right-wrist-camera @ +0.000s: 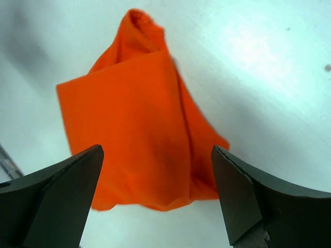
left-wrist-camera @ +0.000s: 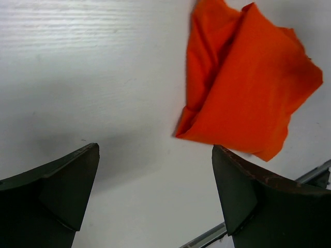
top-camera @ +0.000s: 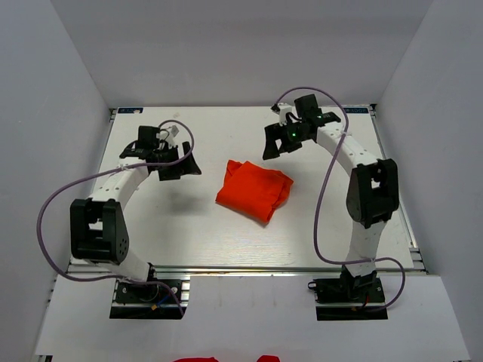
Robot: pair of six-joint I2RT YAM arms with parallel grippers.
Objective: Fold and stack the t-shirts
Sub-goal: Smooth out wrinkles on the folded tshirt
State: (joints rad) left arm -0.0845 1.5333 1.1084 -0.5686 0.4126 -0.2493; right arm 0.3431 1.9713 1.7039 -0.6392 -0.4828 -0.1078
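Observation:
My left gripper moves to the right in the top view and down onto the folded shirt's side edge next, since that edge faces it and lies uncovered.
One orange-red t-shirt (top-camera: 255, 188) lies folded into a small rough square in the middle of the white table. It also shows in the left wrist view (left-wrist-camera: 248, 88) and the right wrist view (right-wrist-camera: 139, 139). My left gripper (top-camera: 181, 164) is open and empty, held above the table to the left of the shirt. My right gripper (top-camera: 278, 143) is open and empty, held above the table just behind and right of the shirt. Neither touches the cloth.
More orange-red cloth (top-camera: 198, 359) shows at the bottom edge of the top view, below the arm bases. The table's (top-camera: 173, 241) metal front rail (top-camera: 241, 269) runs along the near edge. White walls close in the back and sides.

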